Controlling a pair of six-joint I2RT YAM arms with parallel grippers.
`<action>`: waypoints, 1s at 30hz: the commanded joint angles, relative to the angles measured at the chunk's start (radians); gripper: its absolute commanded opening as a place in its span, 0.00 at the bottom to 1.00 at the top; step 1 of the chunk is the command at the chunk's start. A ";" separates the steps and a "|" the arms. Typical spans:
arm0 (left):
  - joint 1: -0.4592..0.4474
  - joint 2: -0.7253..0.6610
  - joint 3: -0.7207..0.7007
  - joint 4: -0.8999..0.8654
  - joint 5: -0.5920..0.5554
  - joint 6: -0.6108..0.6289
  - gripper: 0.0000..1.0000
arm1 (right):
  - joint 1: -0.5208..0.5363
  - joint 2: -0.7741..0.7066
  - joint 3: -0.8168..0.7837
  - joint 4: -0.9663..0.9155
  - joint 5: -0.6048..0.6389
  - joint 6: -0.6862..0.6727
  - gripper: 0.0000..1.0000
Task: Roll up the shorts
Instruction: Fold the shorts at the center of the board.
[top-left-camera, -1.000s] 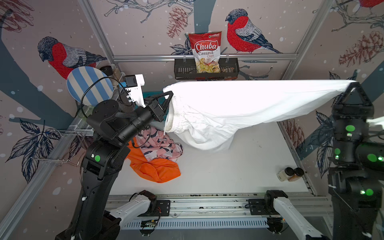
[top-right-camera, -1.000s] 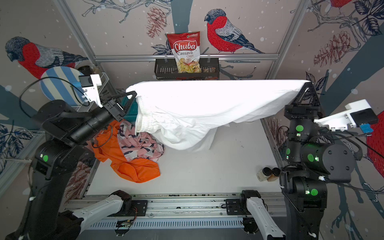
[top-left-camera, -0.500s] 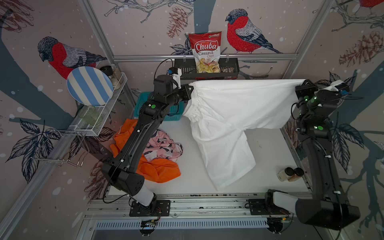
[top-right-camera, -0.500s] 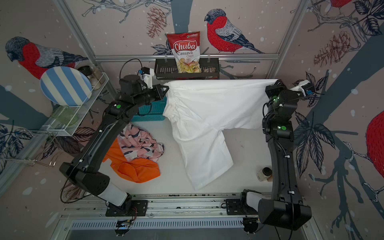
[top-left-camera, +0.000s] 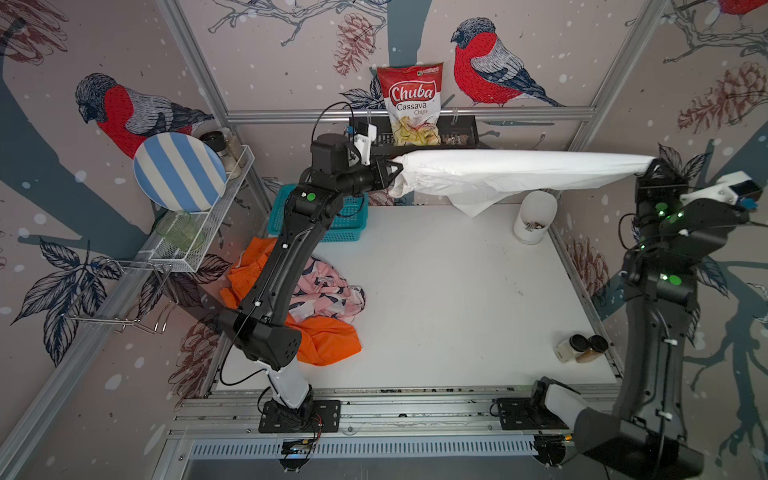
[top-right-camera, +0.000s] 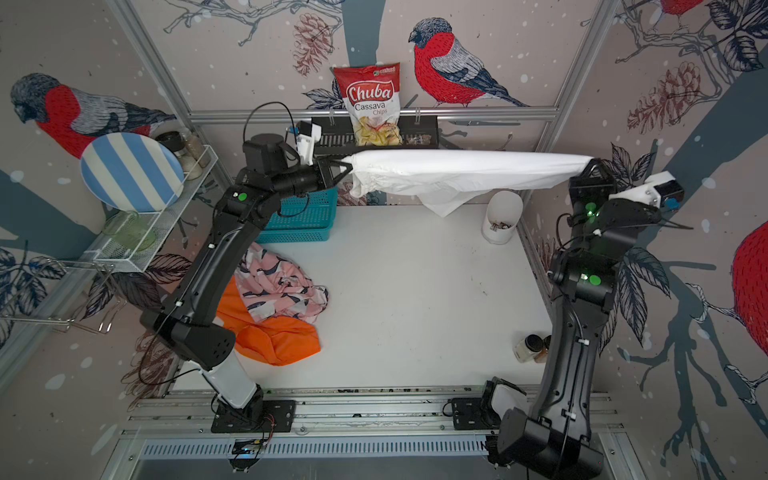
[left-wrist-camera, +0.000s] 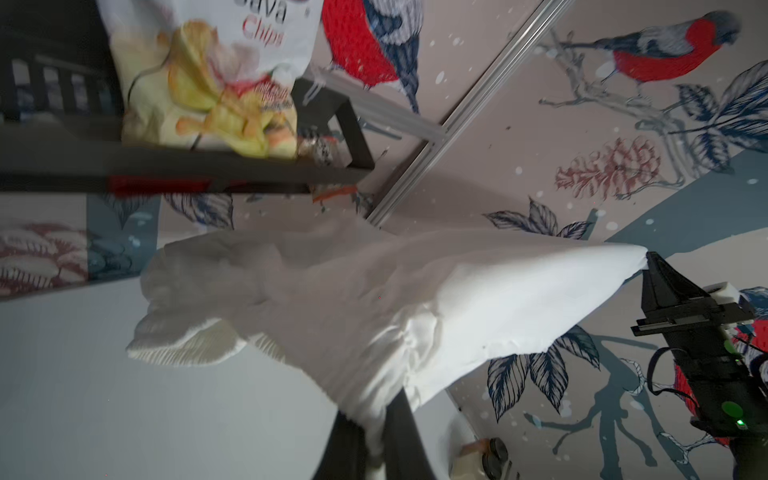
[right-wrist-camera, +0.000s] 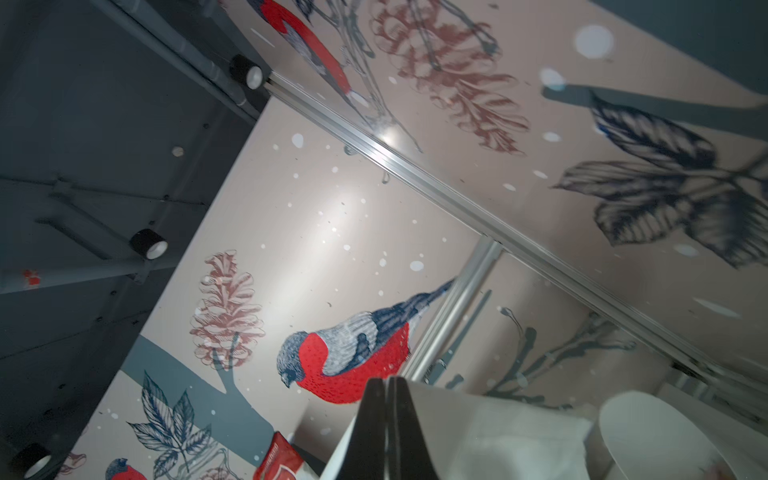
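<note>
The waistband comes down and back to the bare tabletop beside the pink shorts next, and my left gripper releases it, since the white shorts hang in midair.
The white shorts hang stretched in the air across the back of the table, with one small fold drooping below. My left gripper is shut on their gathered waistband end; in the left wrist view the fabric is pinched between the jaws of the left gripper. At the far right, my right gripper is shut on the other end of the white shorts. The pink shark-print shorts and orange shorts lie crumpled at the table's left, partly under the left arm.
A teal basket stands at the back left, a white cup at the back right under the stretched fabric. Two spice jars lie near the front right edge. A chips bag sits in the back wall rack; a striped plate leans on the left shelf.
Half a second ago the white shorts draped down over the table. Both arms have since pulled them higher and tauter, so they now span nearly flat at the back.
</note>
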 joint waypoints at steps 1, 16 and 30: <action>0.013 -0.144 -0.305 0.091 -0.116 0.007 0.00 | -0.014 -0.144 -0.180 -0.047 0.095 -0.050 0.00; -0.263 -0.429 -1.205 0.151 -0.190 -0.050 0.00 | 0.111 -0.787 -0.738 -0.427 0.209 -0.095 0.00; -0.277 -0.385 -1.098 0.033 -0.548 -0.088 0.00 | 0.318 -0.035 -0.493 0.015 0.120 -0.261 0.00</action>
